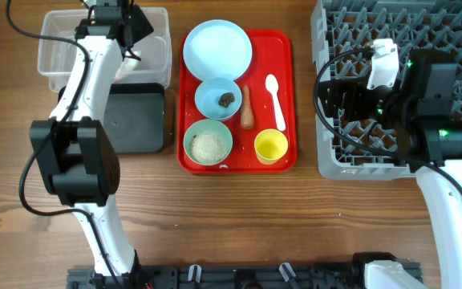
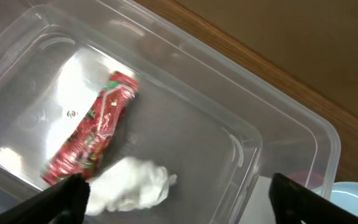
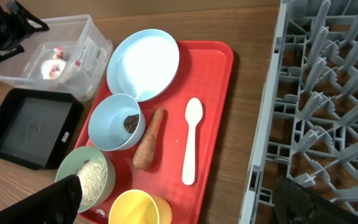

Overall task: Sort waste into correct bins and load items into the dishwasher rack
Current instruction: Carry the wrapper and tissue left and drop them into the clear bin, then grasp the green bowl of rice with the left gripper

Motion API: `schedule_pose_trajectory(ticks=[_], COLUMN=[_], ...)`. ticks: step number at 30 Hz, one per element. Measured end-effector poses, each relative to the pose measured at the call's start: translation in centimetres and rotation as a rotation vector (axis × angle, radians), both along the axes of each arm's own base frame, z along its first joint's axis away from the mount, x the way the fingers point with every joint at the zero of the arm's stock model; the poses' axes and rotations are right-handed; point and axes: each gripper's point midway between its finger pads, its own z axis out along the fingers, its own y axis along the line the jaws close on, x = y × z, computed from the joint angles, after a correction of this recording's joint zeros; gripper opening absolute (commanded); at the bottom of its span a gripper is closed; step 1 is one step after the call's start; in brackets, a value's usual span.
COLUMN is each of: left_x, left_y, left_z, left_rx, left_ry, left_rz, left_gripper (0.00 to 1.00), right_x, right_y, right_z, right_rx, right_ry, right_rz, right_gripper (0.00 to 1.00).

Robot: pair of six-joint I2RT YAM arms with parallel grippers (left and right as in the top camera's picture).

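My left gripper needs to move back from the tub [image 1: 54,48] next and down onto the mint bowl's rim. The bowl's rim facing the yellow cup has a gap with room for my fingers.
The red snack wrapper [image 2: 92,130] and crumpled white paper [image 2: 132,183] lie inside the clear plastic tub [image 1: 54,48]. My left gripper [image 2: 179,199] hangs open and empty above them. The black tray [image 1: 135,120] sits in front of the tub. On the red tray [image 1: 287,96] are the pale blue plate [image 1: 217,48], a blue bowl [image 1: 216,98] with the dark food lump [image 1: 226,99], a mint bowl [image 1: 208,143] of rice [image 1: 208,146], the carrot piece [image 1: 248,108], the white spoon [image 1: 273,95] and the yellow cup [image 1: 271,146]. My right gripper [image 3: 179,199] is open over the left side of the grey dishwasher rack [image 1: 455,24].
Bare wooden table lies in front of the trays and between the red tray and the rack. The left arm reaches over the black tray to the tub. The right arm's body covers part of the rack.
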Motion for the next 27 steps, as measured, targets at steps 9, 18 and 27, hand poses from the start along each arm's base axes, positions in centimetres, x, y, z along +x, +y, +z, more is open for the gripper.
schedule_pose_trajectory(ticks=[9,18,27], left_x=[-1.2,-10.4,-18.8], left_y=[-2.7,-11.1,-13.8], left_z=[4.6,7.1,5.5], left_rx=[-0.028,-0.311,-0.449], left_ry=[-0.034,0.142,0.452], left_rz=[-0.221,-0.688,-0.767], left_gripper=[0.95,0.78,0.78], right_x=[0.0,0.0,0.0], right_y=[0.0,0.0,0.0], right_z=[0.0,0.0,0.0], right_rx=[0.000,0.000,0.000], right_ry=[0.000,0.001,0.000], right_rz=[0.000,0.000,0.000], right_gripper=[1.00,1.00,1.00])
